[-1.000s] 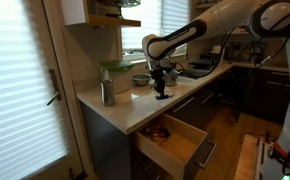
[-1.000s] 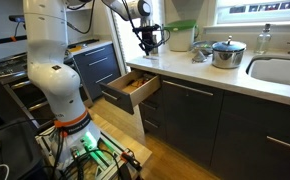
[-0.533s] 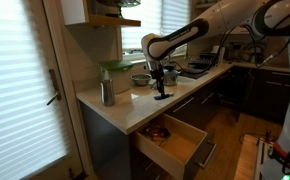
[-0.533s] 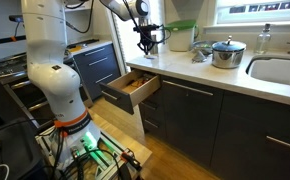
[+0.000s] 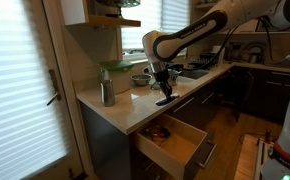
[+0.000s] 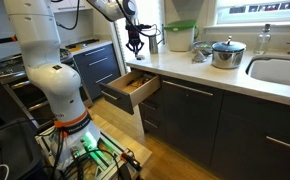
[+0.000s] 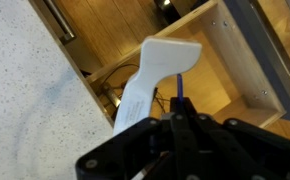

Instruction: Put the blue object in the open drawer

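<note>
My gripper will turn and go down between the drawer's sides next, letting go of the blue object on the drawer's light wood bottom below, where the wood is bare.
My gripper point(image 5: 164, 96) hangs at the counter's front edge, above the open drawer point(image 5: 199, 151), and it also shows in an exterior view point(image 6: 135, 46). In the wrist view the jaws point(image 7: 180, 116) are shut on the blue object point(image 7: 181, 96), a thin blue strip sticking out between the fingertips. A white pistol-shaped piece point(image 7: 150, 75) lies just beyond the jaws; I cannot tell whether it belongs to the held item. The drawer's light wood inside point(image 7: 247, 66) lies below the gripper. The drawer stands pulled out in the other exterior view too point(image 6: 118, 98).
A steel canister point(image 5: 107, 93) and a metal bowl point(image 5: 141, 79) stand on the pale counter point(image 7: 30, 110). A lidded pot point(image 6: 226, 53) and a sink point(image 6: 280, 70) are further along. Small items lie in the drawer point(image 5: 157, 130). Dark cabinet fronts are below.
The gripper has moved with the blue object from above the counter out to its front edge, over the open drawer.
</note>
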Controlling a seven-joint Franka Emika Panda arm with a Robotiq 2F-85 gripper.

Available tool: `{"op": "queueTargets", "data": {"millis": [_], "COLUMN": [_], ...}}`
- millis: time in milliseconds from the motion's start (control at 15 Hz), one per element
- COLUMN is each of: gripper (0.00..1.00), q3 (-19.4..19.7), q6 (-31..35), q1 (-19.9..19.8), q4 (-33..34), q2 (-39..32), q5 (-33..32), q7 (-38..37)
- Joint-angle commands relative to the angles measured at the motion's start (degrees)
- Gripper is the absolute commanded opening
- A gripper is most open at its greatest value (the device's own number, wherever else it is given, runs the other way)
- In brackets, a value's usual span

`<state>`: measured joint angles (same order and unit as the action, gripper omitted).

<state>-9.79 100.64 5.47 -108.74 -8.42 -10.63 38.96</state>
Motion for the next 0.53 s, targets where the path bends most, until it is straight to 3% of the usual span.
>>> {"op": "queueTargets", "data": {"millis": [0, 467], "gripper": [0.01, 0.01], "q3": [-0.3, -0.7], "q6": [5.7, 22.7], "q1": [0.8, 1.4], "q4": [-8.9, -15.5], "q2": [4.9, 1.8], "q5": [-3.5, -3.2], "q7": [7.9, 24.8]}}
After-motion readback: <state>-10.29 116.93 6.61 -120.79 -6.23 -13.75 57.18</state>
